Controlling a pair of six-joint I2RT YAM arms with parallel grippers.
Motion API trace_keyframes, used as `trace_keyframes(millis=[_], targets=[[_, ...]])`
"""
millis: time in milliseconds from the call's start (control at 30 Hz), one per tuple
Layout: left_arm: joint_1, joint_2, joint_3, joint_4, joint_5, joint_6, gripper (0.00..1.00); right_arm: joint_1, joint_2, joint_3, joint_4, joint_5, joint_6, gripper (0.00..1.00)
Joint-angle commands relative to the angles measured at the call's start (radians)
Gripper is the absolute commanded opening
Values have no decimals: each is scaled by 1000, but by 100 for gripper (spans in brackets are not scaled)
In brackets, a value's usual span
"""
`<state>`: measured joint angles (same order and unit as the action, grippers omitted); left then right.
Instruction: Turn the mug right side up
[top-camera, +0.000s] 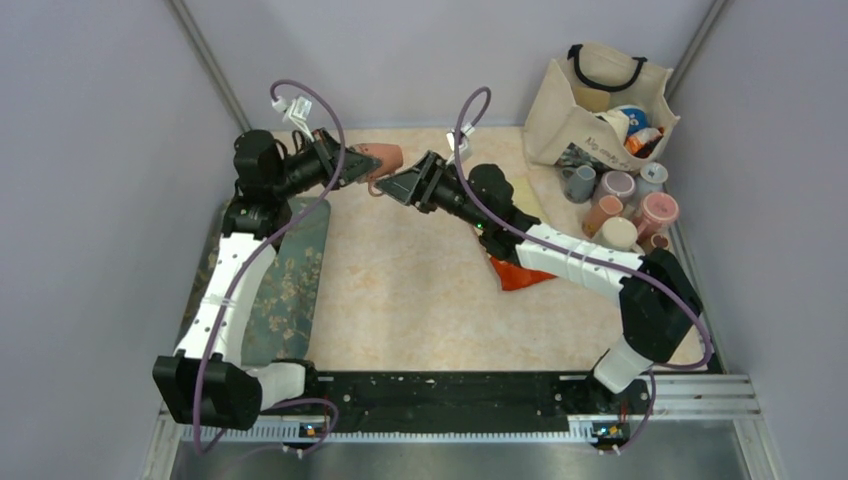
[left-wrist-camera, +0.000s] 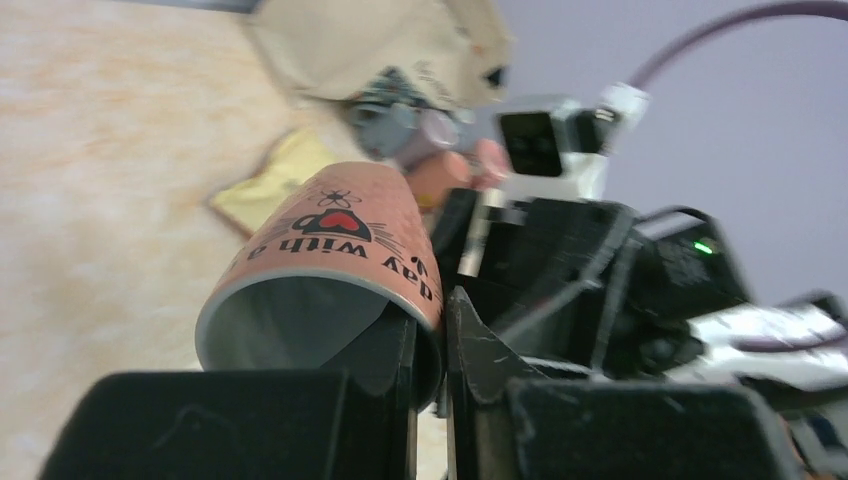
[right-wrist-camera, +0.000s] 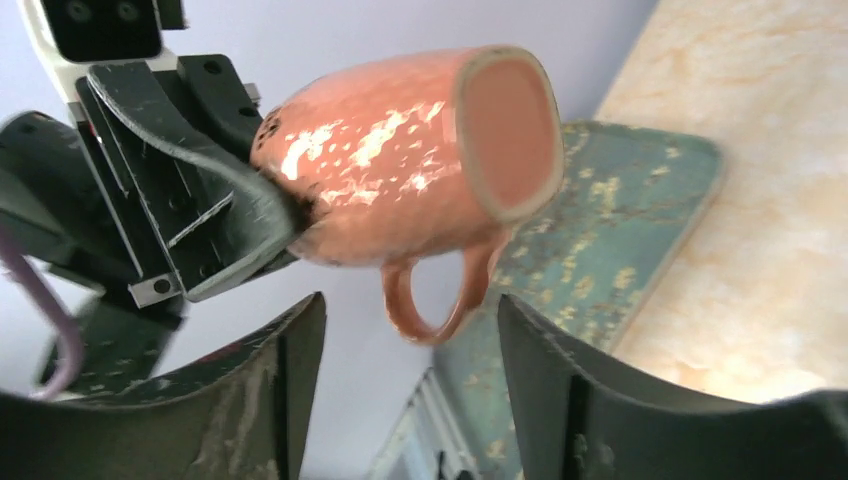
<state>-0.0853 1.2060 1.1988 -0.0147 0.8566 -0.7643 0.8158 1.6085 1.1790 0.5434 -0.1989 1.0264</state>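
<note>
The mug is hanging sideways, so my left gripper next needs to swing fingers-down toward the left in the top view and lower the mug to the tray's far end.
The salmon-pink mug (top-camera: 383, 158) hangs in the air over the back of the table. It lies on its side, with its base toward the right arm and its handle pointing down. My left gripper (top-camera: 365, 170) is shut on the mug's rim. In the left wrist view one finger sits inside the mug (left-wrist-camera: 330, 250) and the other outside, the left gripper (left-wrist-camera: 430, 310) pinching the wall. My right gripper (top-camera: 392, 188) is open just under the mug. In the right wrist view the mug (right-wrist-camera: 400, 150) has its handle between the right gripper's open fingertips, touching neither finger.
A canvas bag (top-camera: 600, 100) stands at the back right, with several mugs (top-camera: 620, 200) in front of it. A green flowered tray (top-camera: 290, 280) lies along the left side. A red and yellow food packet lies under the right forearm.
</note>
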Motion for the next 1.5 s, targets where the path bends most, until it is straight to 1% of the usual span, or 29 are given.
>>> trace_keyframes(millis=[0, 67, 167, 233, 267, 300, 333, 400, 433, 500, 633, 800, 867, 933, 1033, 1167, 1300, 1333, 1367, 1400, 1433, 1467], targets=[[4, -6, 74, -269, -356, 319, 0, 10, 17, 32, -129, 77, -66, 71], [5, 4, 75, -321, -483, 405, 0, 11, 27, 37, -184, 76, -82, 78], [6, 48, 109, -409, -630, 591, 0, 10, 28, 39, -253, 76, -115, 81], [16, 93, 131, -461, -766, 711, 0, 10, 16, 39, -300, 81, -160, 83], [34, 118, 138, -476, -807, 817, 0, 10, 6, 40, -326, 89, -185, 83], [56, 138, 141, -482, -837, 879, 0, 10, -7, 44, -358, 101, -219, 84], [91, 157, 142, -484, -836, 931, 0, 10, -20, 46, -394, 117, -251, 84], [178, 209, 171, -529, -772, 1016, 0, 10, -53, 48, -461, 146, -317, 84], [232, 243, 204, -565, -736, 1045, 0, 10, -65, 49, -489, 163, -348, 84], [295, 342, 300, -666, -696, 1100, 0, 11, -88, 50, -535, 193, -413, 84], [372, 498, 411, -759, -727, 1203, 0, 8, -121, 60, -638, 281, -495, 85], [447, 668, 541, -858, -702, 1256, 0, -2, -155, 50, -689, 332, -552, 85], [473, 735, 598, -877, -717, 1246, 0, -3, -170, 43, -700, 349, -563, 85], [489, 800, 650, -878, -770, 1231, 0, -4, -181, 38, -705, 356, -574, 85], [508, 892, 746, -945, -753, 1225, 0, -4, -195, 38, -721, 368, -588, 85], [516, 963, 809, -992, -732, 1210, 0, -6, -214, 40, -743, 401, -609, 85], [520, 998, 832, -1039, -695, 1207, 0, -19, -230, 41, -758, 417, -613, 87], [522, 1000, 832, -1043, -691, 1208, 3, -28, -232, 41, -763, 422, -614, 88], [524, 1000, 832, -1043, -688, 1206, 10, -37, -236, 39, -769, 428, -615, 90], [525, 996, 832, -1041, -690, 1204, 21, -44, -239, 40, -777, 437, -614, 92], [527, 988, 832, -1034, -693, 1201, 30, -52, -243, 38, -787, 455, -614, 96], [527, 981, 832, -1026, -699, 1197, 36, -62, -248, 36, -801, 488, -615, 99]])
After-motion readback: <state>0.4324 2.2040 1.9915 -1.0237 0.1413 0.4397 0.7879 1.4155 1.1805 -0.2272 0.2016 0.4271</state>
